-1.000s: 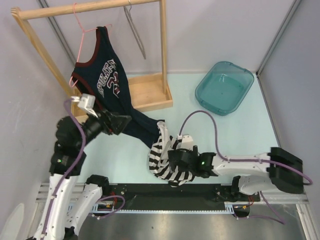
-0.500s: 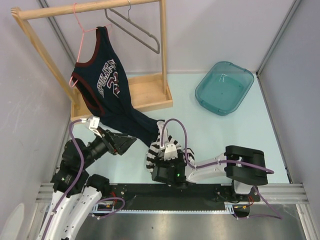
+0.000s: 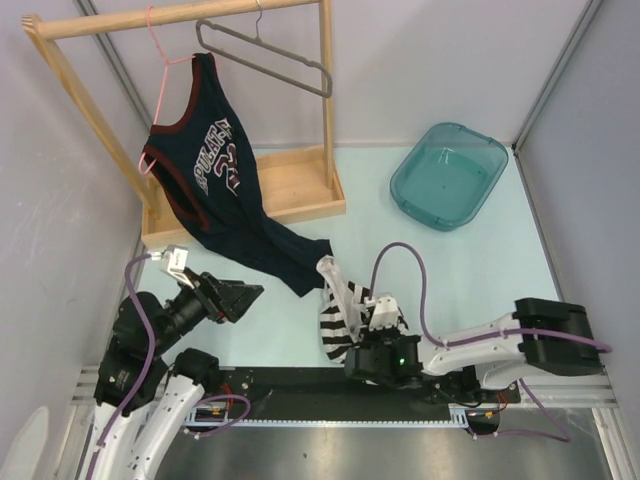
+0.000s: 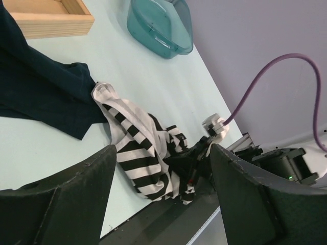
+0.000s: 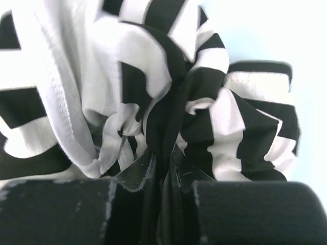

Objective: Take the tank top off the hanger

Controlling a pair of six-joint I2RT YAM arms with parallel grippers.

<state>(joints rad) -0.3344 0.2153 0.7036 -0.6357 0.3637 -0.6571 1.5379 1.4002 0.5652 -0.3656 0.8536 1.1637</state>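
My right gripper lifts the striped tank top up and outward over the open inside of the empty teal tub [image 3: 449, 178] next, to release it.
A black-and-white striped tank top [image 3: 338, 305] lies bunched on the table near the front edge, off any hanger. My right gripper [image 3: 356, 342] is shut on a fold of it; in the right wrist view the fingers [image 5: 163, 158] pinch dark cloth of the striped tank top [image 5: 127, 76]. An empty grey hanger [image 3: 265, 60] hangs on the rail. My left gripper [image 3: 246, 292] hovers open left of the striped tank top [image 4: 138, 153], holding nothing; its open gap [image 4: 162, 153] frames the cloth.
A navy jersey tank top [image 3: 215, 170] hangs on a pink hanger [image 3: 160, 70] from the wooden rack [image 3: 295, 195], its hem trailing onto the table. A teal tub [image 3: 448, 175] sits at the back right, also seen as the tub [image 4: 161, 25].
My right gripper has closed on the striped tank top and shifted right along the front edge. The left gripper has pulled back from the navy jersey. The grey hanger has swung round.
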